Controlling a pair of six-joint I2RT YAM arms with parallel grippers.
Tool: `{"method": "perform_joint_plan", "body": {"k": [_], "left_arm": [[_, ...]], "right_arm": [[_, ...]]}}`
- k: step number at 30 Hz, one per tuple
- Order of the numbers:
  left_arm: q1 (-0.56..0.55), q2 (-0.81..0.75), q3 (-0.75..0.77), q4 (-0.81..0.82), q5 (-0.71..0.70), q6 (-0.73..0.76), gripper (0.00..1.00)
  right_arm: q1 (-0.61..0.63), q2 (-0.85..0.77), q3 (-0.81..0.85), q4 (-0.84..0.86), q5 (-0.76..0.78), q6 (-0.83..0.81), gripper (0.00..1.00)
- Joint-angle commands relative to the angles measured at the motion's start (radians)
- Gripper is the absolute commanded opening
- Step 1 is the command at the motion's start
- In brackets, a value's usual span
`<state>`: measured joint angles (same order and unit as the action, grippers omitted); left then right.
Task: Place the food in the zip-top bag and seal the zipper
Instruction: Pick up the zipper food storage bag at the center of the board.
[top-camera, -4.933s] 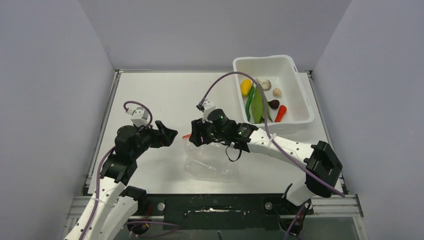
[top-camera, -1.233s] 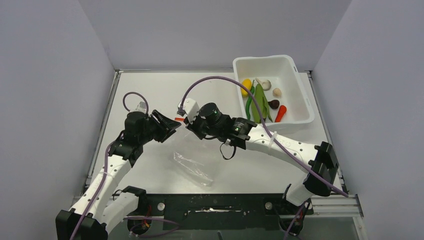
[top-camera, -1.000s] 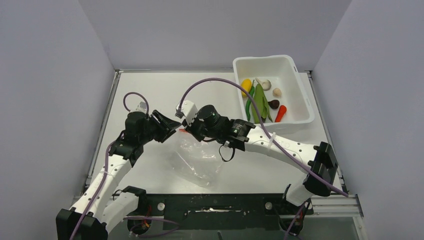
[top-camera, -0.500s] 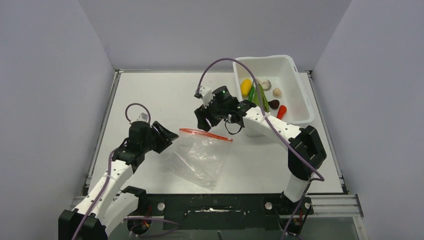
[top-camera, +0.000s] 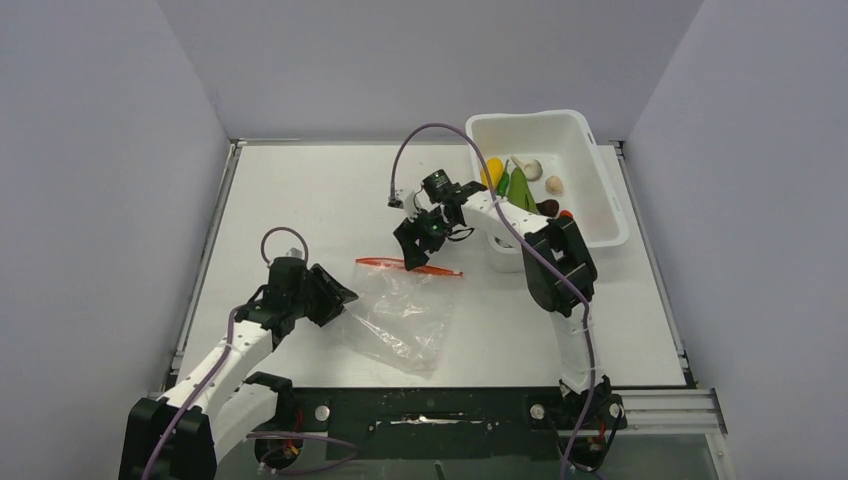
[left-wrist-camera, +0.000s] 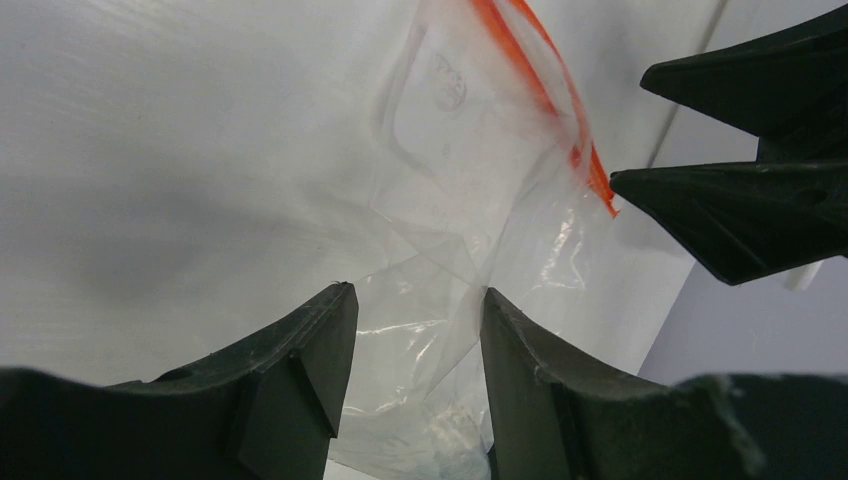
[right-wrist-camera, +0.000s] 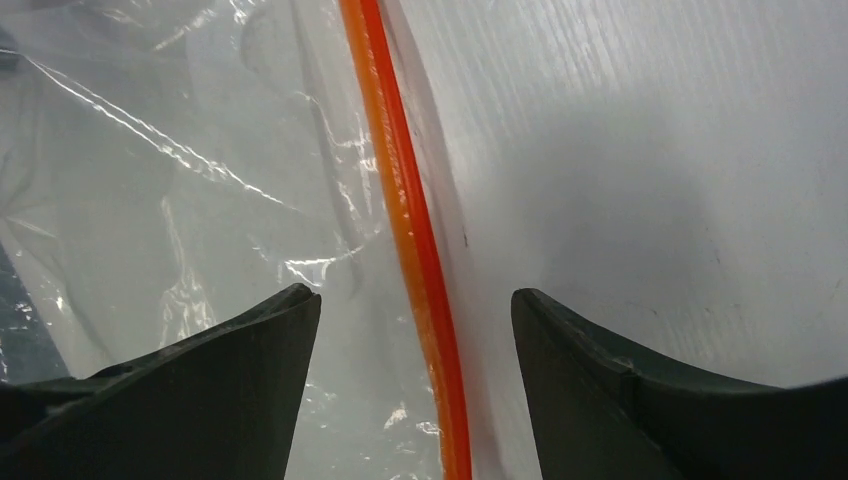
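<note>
The red-orange zipper (top-camera: 410, 267) (right-wrist-camera: 428, 298) is already between the open fingers, so my right gripper will next go down a little and close its fingers across the zipper.
The clear zip-top bag (top-camera: 400, 312) lies flat and empty on the table, its red-orange zipper (top-camera: 410, 267) along the far edge. My left gripper (top-camera: 337, 297) is open at the bag's left edge; in the left wrist view (left-wrist-camera: 417, 293) the bag's film (left-wrist-camera: 450, 200) lies between and below the fingers, ungripped. My right gripper (top-camera: 412, 250) is open just above the zipper, which runs between its fingers in the right wrist view (right-wrist-camera: 412, 295). The food sits in the white tub (top-camera: 590, 135): yellow lump (top-camera: 491, 172), green leaf (top-camera: 518, 188), beige pieces (top-camera: 533, 168), maroon piece (top-camera: 547, 207), orange-red cone (top-camera: 566, 214).
The tub stands at the table's back right corner. The right arm folds back on itself between the tub and the bag. Grey walls close in the table on three sides. My right gripper's fingers (left-wrist-camera: 740, 200) show at the right of the left wrist view.
My right gripper held the bag's mouth up just over a second ago; now the bag lies flat on the table. The left gripper drew back toward the near edge; the right arm swung toward the tub.
</note>
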<state>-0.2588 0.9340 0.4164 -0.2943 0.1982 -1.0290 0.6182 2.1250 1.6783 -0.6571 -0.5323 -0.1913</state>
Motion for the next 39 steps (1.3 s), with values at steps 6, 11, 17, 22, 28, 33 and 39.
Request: {"method": "perform_joint_plan", "body": {"k": [6, 11, 17, 22, 28, 33, 39], "left_arm": [[0.003, 0.047, -0.023, 0.084, 0.001, -0.003, 0.42], [0.003, 0.054, -0.039, 0.093, -0.003, -0.006, 0.42], [0.005, 0.039, -0.054, 0.092, -0.015, -0.009, 0.42], [0.003, 0.021, -0.057, 0.081, -0.022, -0.011, 0.41], [0.007, -0.019, -0.028, 0.039, -0.051, 0.0, 0.42], [0.009, -0.038, 0.155, -0.095, -0.148, 0.082, 0.5], [0.009, -0.044, 0.399, -0.156, -0.141, 0.131, 0.54]], "right_arm": [[-0.026, 0.054, 0.025, -0.061, -0.153, -0.091, 0.67], [-0.022, 0.069, 0.0, -0.038, -0.164, -0.091, 0.56], [-0.02, 0.061, -0.012, -0.033, -0.157, -0.09, 0.44], [-0.02, 0.008, -0.037, -0.001, -0.14, -0.069, 0.17], [0.001, -0.147, -0.131, 0.078, -0.019, 0.01, 0.01], [0.058, -0.285, -0.195, 0.103, 0.219, 0.06, 0.0], [0.16, -0.389, -0.155, 0.064, 0.483, 0.082, 0.0]]}}
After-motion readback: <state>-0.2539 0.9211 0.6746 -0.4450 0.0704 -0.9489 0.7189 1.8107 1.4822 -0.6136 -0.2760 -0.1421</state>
